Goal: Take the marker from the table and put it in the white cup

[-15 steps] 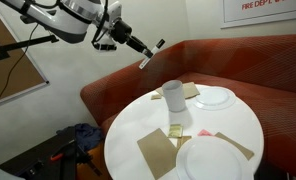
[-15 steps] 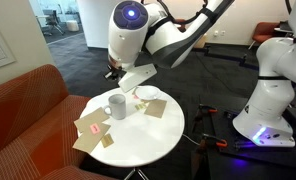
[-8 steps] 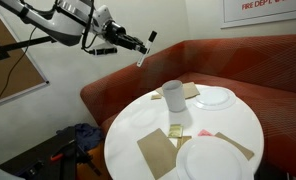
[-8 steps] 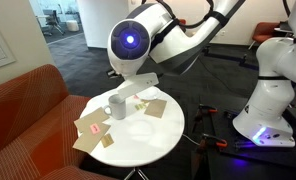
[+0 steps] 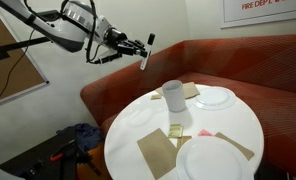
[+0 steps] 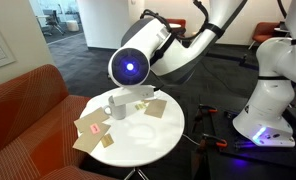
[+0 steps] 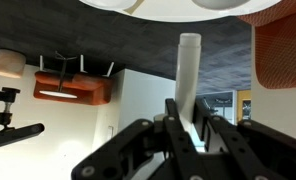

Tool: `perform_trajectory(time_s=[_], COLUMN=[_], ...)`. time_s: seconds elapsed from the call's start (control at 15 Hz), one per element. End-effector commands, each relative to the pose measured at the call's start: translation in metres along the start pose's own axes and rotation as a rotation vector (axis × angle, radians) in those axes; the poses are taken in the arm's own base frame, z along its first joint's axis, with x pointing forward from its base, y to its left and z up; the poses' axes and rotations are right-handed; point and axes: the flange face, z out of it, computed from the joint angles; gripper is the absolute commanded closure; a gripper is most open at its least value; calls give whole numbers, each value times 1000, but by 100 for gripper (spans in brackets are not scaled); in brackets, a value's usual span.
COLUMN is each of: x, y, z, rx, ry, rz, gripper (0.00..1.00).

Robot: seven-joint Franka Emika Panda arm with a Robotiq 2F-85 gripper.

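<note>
The white cup is below my gripper and farther outward. My gripper will next go down and outward to the white cup's opening [image 5: 173, 85] and let go of the upright marker there.
My gripper [image 5: 144, 46] is high in the air, up and to the left of the white cup [image 5: 173, 95], and shut on the marker [image 5: 144, 58], which hangs about upright from the fingers. In the wrist view the marker [image 7: 189, 75] shows as a pale stick clamped between the black fingers [image 7: 174, 118] of the gripper [image 7: 190, 128]. The cup stands upright near the far edge of the round white table [image 5: 138, 125]. It also shows in an exterior view [image 6: 118, 104], where the arm's round wrist [image 6: 130, 68] hides the gripper and marker.
Two white plates [image 5: 215, 97] [image 5: 213, 158] and brown paper napkins [image 5: 156, 152] lie on the table, with a small yellowish packet [image 5: 176, 130] between them. The red-brown bench [image 5: 273, 70] curves behind the table. My own base [image 6: 268, 100] stands beside the table.
The wrist has turned while staying high above the table. The gripper moved slightly left and the held marker went from slanting to about upright. The cup and table things have not moved.
</note>
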Motion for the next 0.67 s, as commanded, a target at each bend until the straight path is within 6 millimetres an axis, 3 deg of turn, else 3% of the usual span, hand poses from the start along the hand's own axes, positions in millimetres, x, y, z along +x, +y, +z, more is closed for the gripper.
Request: perform_trajectory(time_s=[0.0, 0.6], x=[-8, -51], y=[-14, -41], z=[4, 36], rx=[20, 10], ry=[93, 265], rz=[88, 122], gripper=[95, 95])
